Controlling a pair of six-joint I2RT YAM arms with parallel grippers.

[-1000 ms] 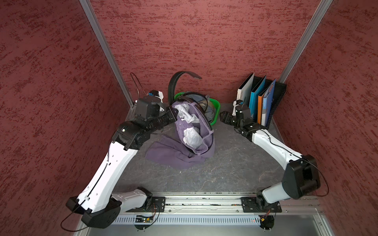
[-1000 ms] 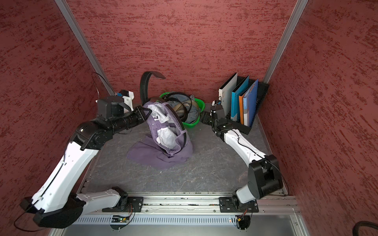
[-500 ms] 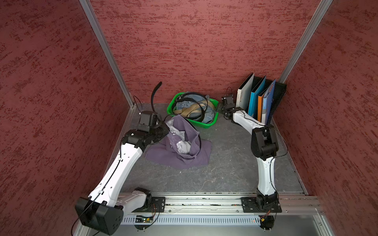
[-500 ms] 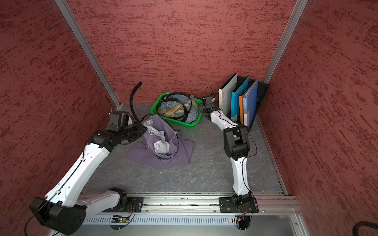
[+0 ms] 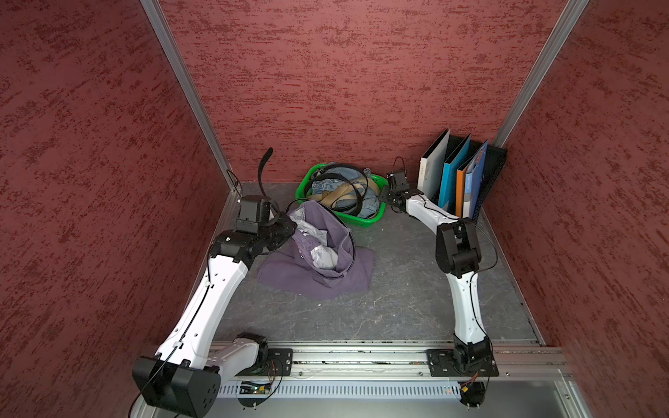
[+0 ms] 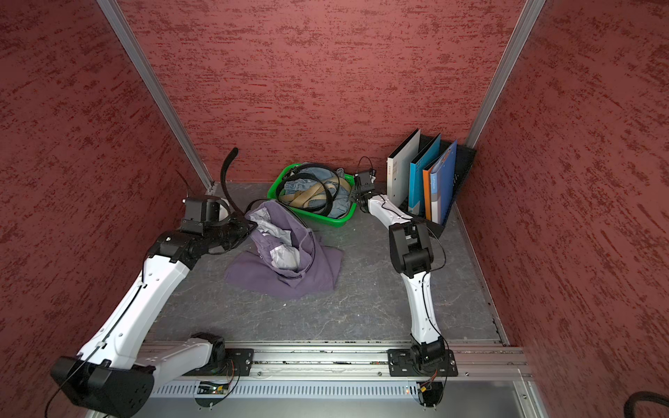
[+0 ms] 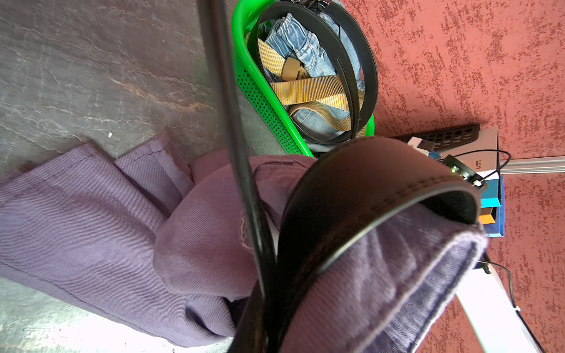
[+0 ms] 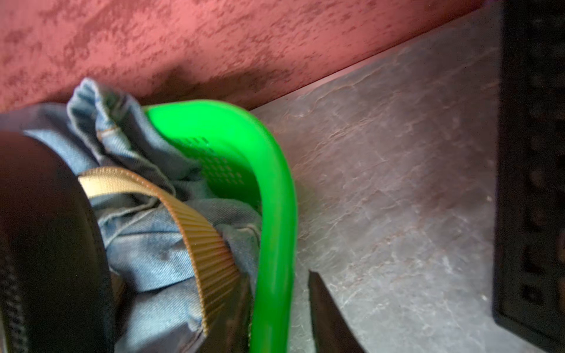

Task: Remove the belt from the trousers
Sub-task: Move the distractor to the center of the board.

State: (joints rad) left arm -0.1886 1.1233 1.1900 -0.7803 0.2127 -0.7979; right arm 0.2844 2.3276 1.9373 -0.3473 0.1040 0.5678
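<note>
The left gripper should next move down and across over the bunched purple trousers (image 5: 322, 266) and let go of the belt low, because the belt still loops round the trousers' raised waistband.
The purple trousers (image 5: 325, 267) (image 6: 289, 275) lie bunched on the table, waistband raised toward my left gripper (image 5: 287, 226) (image 6: 249, 225). The narrow black belt (image 5: 263, 170) (image 6: 227, 170) runs round the waistband. Its free end sticks up past the left wrist. In the left wrist view the belt (image 7: 367, 195) loops over the trousers (image 7: 91, 220) and pinches into my left gripper (image 7: 266, 336), which is shut on it. My right gripper (image 5: 385, 197) (image 6: 353, 197) (image 8: 278, 281) stands open astride the green basket's rim (image 8: 275, 183), with a gap at one finger.
The green basket (image 5: 362, 220) (image 6: 325, 220) at the back holds a denim garment (image 5: 369, 206), a wider black belt (image 5: 356, 188) and a tan webbing belt (image 5: 336, 195). A black rack of folders (image 5: 463, 173) stands at the back right. Red walls enclose three sides.
The left arm came down and back, so the lifted trousers sank onto the table. The right arm reached to the basket's right rim, and its jaws narrowed around it.
</note>
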